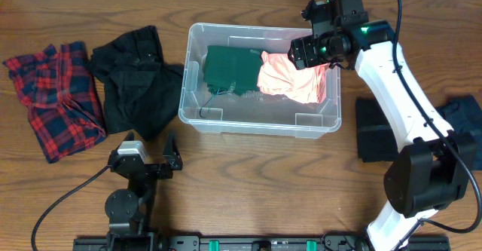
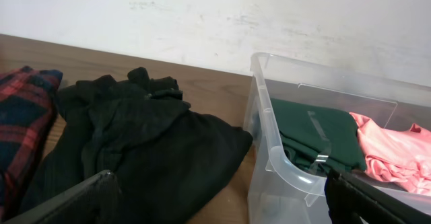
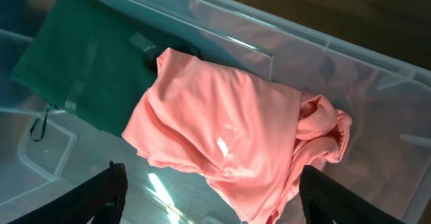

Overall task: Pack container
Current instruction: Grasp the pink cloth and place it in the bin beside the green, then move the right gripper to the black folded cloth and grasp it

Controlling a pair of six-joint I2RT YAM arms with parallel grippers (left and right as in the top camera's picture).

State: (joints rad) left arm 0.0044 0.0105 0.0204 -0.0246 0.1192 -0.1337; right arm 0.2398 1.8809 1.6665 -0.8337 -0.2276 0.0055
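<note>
The still unpacked black garment lies below the robot's right gripper and to its right in the overhead view, so the gripper needs to swing that way, back and down onto the garment.
The clear container (image 1: 197,117) stands at the table's middle. Inside lie a folded dark green garment (image 1: 232,70) on the left and a crumpled pink garment (image 1: 290,81) on the right. My right gripper (image 1: 310,53) hangs open above the container's right end, just over the pink garment (image 3: 222,136); nothing is between its fingers (image 3: 210,200). The green garment (image 3: 81,69) shows beside it. My left gripper (image 1: 154,154) is open and empty near the front left, facing the container (image 2: 283,177) and a black garment (image 2: 141,150).
A black garment (image 1: 135,78) and a red plaid garment (image 1: 56,96) lie left of the container. Dark folded clothes (image 1: 380,130) and a dark blue piece (image 1: 465,119) lie at the right, beside the right arm's base.
</note>
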